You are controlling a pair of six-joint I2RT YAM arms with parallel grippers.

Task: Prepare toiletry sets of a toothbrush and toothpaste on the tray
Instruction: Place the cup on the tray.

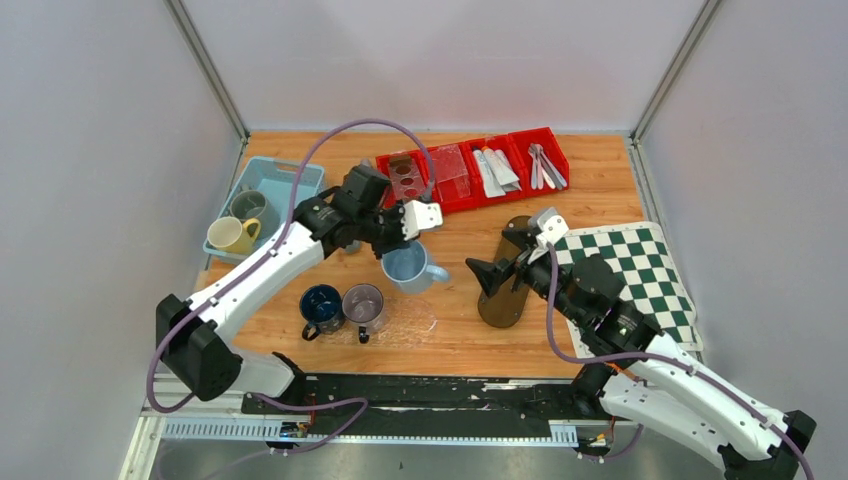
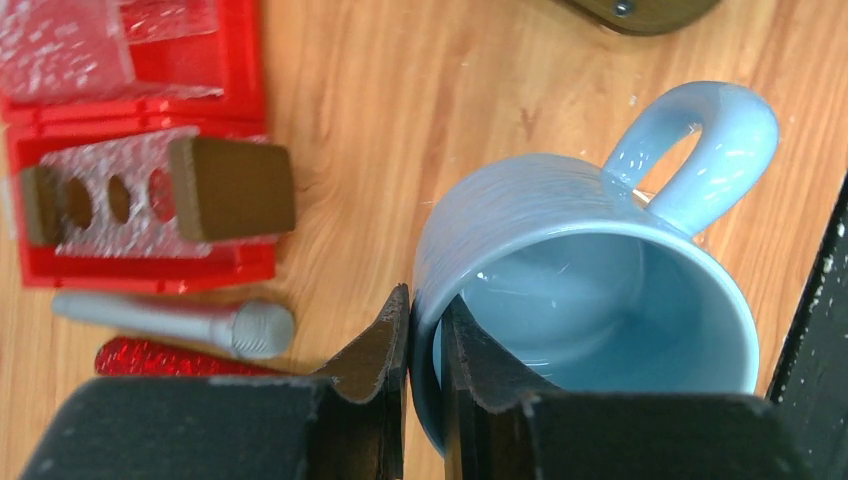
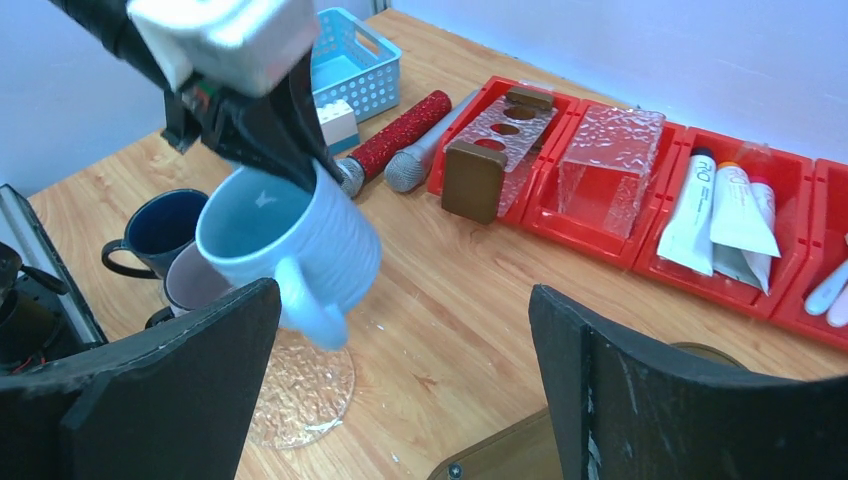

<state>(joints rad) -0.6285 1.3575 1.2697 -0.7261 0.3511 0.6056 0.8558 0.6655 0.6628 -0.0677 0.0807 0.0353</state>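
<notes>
The light blue mug goes onto the clear glass coaster (image 1: 406, 322) beside the grey-purple mug next, so my left gripper moves back and down first.
My left gripper (image 2: 425, 300) is shut on the rim of a light blue mug (image 2: 590, 300), one finger inside and one outside. It holds the mug (image 1: 410, 265) tilted above the table, left of the brown tray (image 1: 505, 290). Over the tray's middle and back my right gripper (image 1: 483, 275) stands wide open and empty (image 3: 405, 300), and the tray's edge (image 3: 500, 455) shows below it. White toothpaste tubes (image 1: 497, 170) (image 3: 720, 215) lie in a red bin at the back. Pale toothbrushes (image 1: 545, 165) (image 3: 830, 295) lie in the bin to its right.
A dark blue mug (image 1: 320, 305) and a grey-purple mug (image 1: 363, 305) stand beside a clear glass coaster (image 3: 300, 385). A blue basket (image 1: 290, 175) at the left holds two mugs. A red glitter cylinder (image 3: 395, 140) and a grey one (image 3: 425, 155) lie by red bins holding a wooden rack (image 3: 490, 150) and a clear box (image 3: 610, 170). A checkered mat (image 1: 630, 275) lies right.
</notes>
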